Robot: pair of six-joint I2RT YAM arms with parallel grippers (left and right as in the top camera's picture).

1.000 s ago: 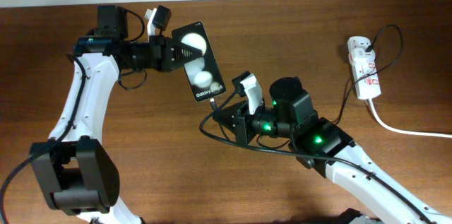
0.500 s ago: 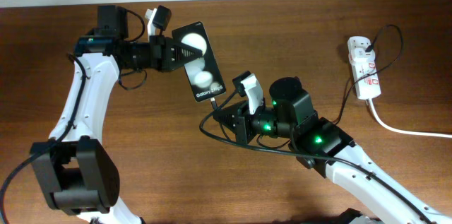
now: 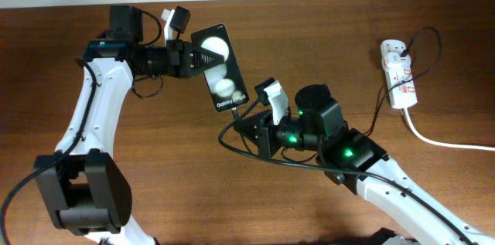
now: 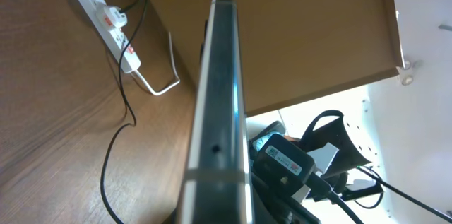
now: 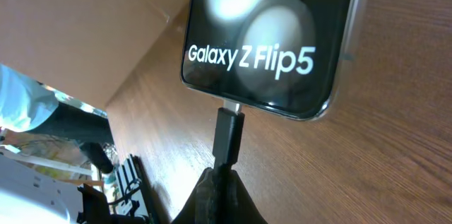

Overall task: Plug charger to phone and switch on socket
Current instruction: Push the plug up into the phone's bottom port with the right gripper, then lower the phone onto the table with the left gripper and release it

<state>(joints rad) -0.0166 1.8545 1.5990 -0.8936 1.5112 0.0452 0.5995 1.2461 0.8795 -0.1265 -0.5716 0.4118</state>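
Observation:
I will tilt the phone (image 3: 218, 67) with my left gripper and lower it onto the bare tabletop below it, then let go of it there, since the plug's tip is in the port.
The phone (image 3: 218, 67) is a slim black slab with two white blobs and "Galaxy" lettering. My left gripper (image 3: 203, 57) is shut on its upper end and holds it above the table. The left wrist view shows its thin edge (image 4: 217, 111). My right gripper (image 3: 244, 129) is shut on the charger plug (image 5: 227, 133). The plug's metal tip sits in the port on the phone's bottom edge (image 5: 268, 47). The black charger cable (image 3: 263, 156) loops under my right arm. The white socket (image 3: 397, 73) lies at the far right, and at the upper left in the left wrist view (image 4: 111, 27).
A thick white cord (image 3: 441, 141) runs from the socket off the right edge. A thin black cable (image 3: 421, 44) loops over the socket's top. The wooden table (image 3: 325, 44) ends at a white wall along the back.
The left arm and phone have shifted very slightly. The right gripper stays shut on the plug at the phone's bottom edge.

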